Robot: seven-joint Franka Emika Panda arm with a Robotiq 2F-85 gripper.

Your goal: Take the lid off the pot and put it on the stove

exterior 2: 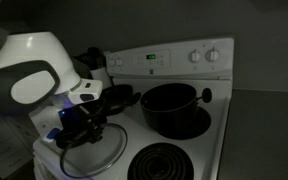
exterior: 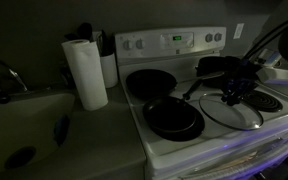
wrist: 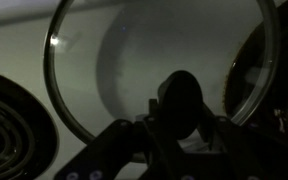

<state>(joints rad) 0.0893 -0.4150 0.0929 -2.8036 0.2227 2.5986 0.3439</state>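
Note:
The robot's gripper will next move down and outward to release the glass lid on the white stovetop [exterior: 223, 107] [wrist: 169, 60] between the coil burner and the frying pan, because that flat part of the stovetop is bare.
The glass lid [exterior: 231, 111] with its thin metal rim lies low over the front of the white stove [exterior: 162, 148], level with the top or just above it. It also shows in the other exterior view [exterior 2: 96, 152] and fills the wrist view [wrist: 104, 60]. My gripper [exterior: 234, 92] [exterior 2: 84, 130] [wrist: 181, 118] is shut on the lid's dark centre knob [wrist: 181, 95]. The dark pot [exterior 2: 174, 108] stands uncovered on a back burner; in an exterior view it is behind the gripper [exterior: 216, 66]. The stove's back panel [exterior 2: 174, 57] carries knobs and a lit display.
Two black frying pans [exterior: 149, 82] [exterior: 174, 119] sit on the stove's other burners. A paper towel roll [exterior: 85, 73] stands on the counter by a sink [exterior: 24, 125]. A coil burner [wrist: 9, 130] lies beside the lid, at the front.

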